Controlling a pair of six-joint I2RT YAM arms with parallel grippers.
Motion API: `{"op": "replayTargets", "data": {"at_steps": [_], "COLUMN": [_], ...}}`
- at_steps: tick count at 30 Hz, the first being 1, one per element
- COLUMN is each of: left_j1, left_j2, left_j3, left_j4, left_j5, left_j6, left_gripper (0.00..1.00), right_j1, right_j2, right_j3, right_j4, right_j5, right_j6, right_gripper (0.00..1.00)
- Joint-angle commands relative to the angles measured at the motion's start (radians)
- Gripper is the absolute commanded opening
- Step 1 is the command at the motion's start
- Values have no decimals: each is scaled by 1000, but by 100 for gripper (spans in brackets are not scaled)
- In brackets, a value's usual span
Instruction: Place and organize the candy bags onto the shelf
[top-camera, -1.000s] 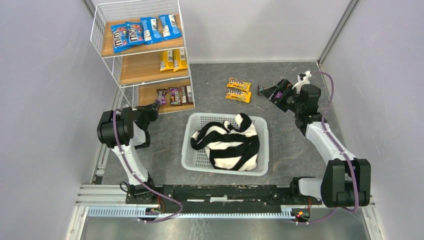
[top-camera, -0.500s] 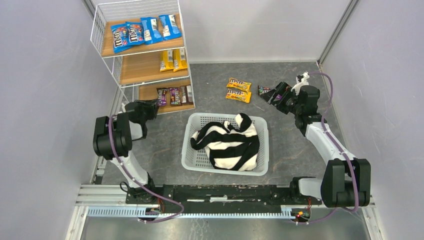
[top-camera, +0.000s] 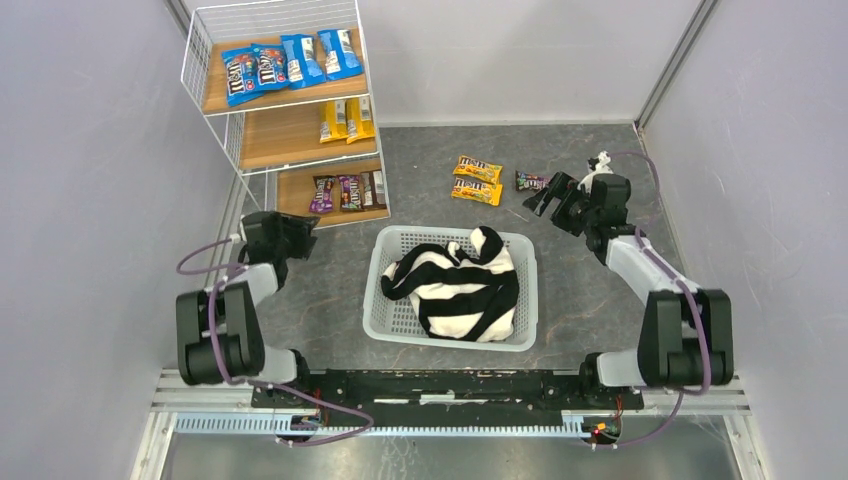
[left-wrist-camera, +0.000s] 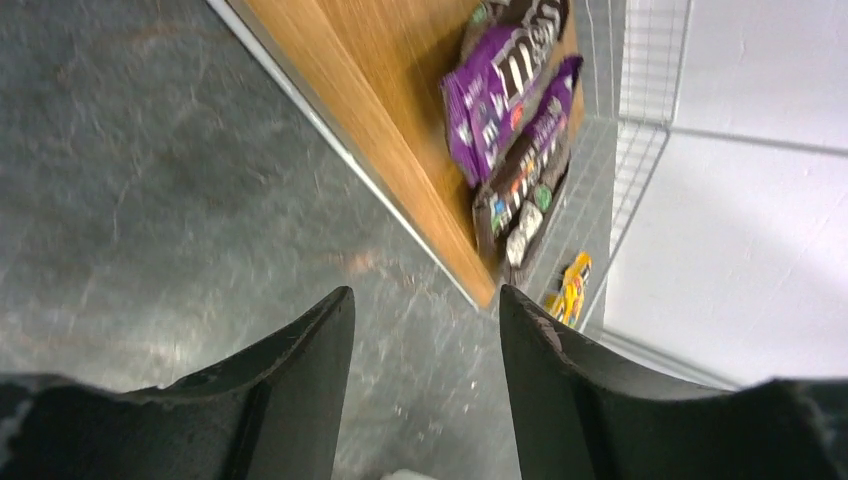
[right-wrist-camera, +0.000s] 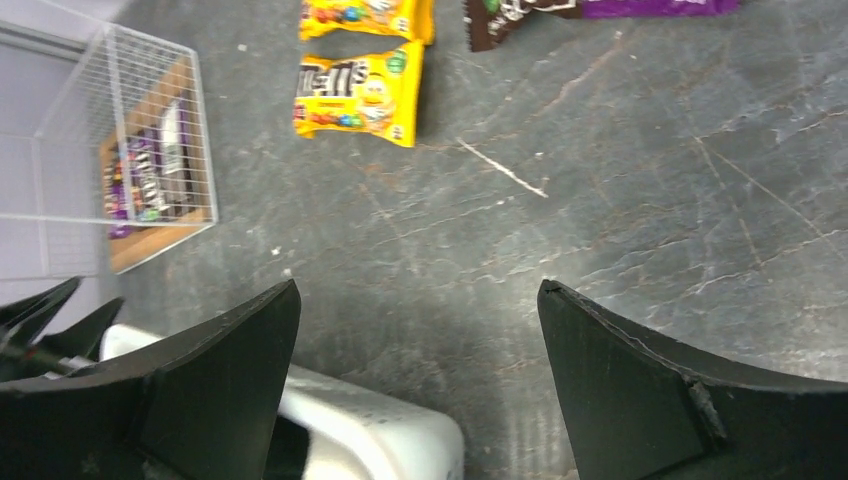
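Observation:
Next, my right gripper reaches outward and down onto its purple end (top-camera: 542, 184) (right-wrist-camera: 668, 7), clear of the yellow bags, since the dark purple bag lies below and outward.
The shelf (top-camera: 290, 135) stands at the back left. Blue candy bags (top-camera: 285, 62) lie on its top board, yellow ones (top-camera: 346, 119) on the middle board and purple-brown ones (top-camera: 348, 190) on the bottom board. Two yellow bags (top-camera: 477, 180) and a dark purple bag (top-camera: 531, 181) lie on the floor. My left gripper (top-camera: 303, 234) is open and empty, just in front of the bottom board (left-wrist-camera: 380, 80), where the purple bags (left-wrist-camera: 505, 95) rest. My right gripper (top-camera: 551, 194) hovers open and empty beside the floor's purple bag (right-wrist-camera: 600, 10) and yellow bags (right-wrist-camera: 360, 95).
A white lattice basket (top-camera: 425, 230) holding a black-and-white striped cloth (top-camera: 460, 290) sits mid-floor between the arms; its corner (right-wrist-camera: 370, 430) shows under my right gripper (right-wrist-camera: 418, 290). Grey walls close in both sides and the back.
My left gripper has opened and drawn back from the bottom board, the arm folding toward its base. My right gripper has shifted slightly to the front, uncovering the purple bag on the floor.

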Motion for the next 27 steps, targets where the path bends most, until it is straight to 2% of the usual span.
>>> {"op": "replayTargets", "data": {"at_steps": [1,6,7,8,11,18,27], "left_j1": [-13,-143,-182,-238,-308,-326,-328], "left_j2": [-169,-354,-394,-431,-546,-647,-645], "left_j3": [-46,-53,-54,-54,-62,-12,140], "left_j4": [-82,-216,-241,-270,-312,-390,-428], "left_j5": [91,110,99,81,45,158,255], "left_j6": [106,237,265,294,335,367,410], "left_gripper": [63,64,68,75,78,78,77], "right_j1": [-46,-112,-122,-128,-136,-165,-201], "right_j2": [137,341,366,394,487,641,771], "right_j3": [106,239,252,273,355,522,529], "right_j4": [7,16,24,27,24,4,150], "right_j5": [30,-36,-27,-7,26,33,-133], "right_j6": [-71,-80,-75,-73,-56,-49,-50], "right_gripper": [97,97,97,98,98,97,81]}}
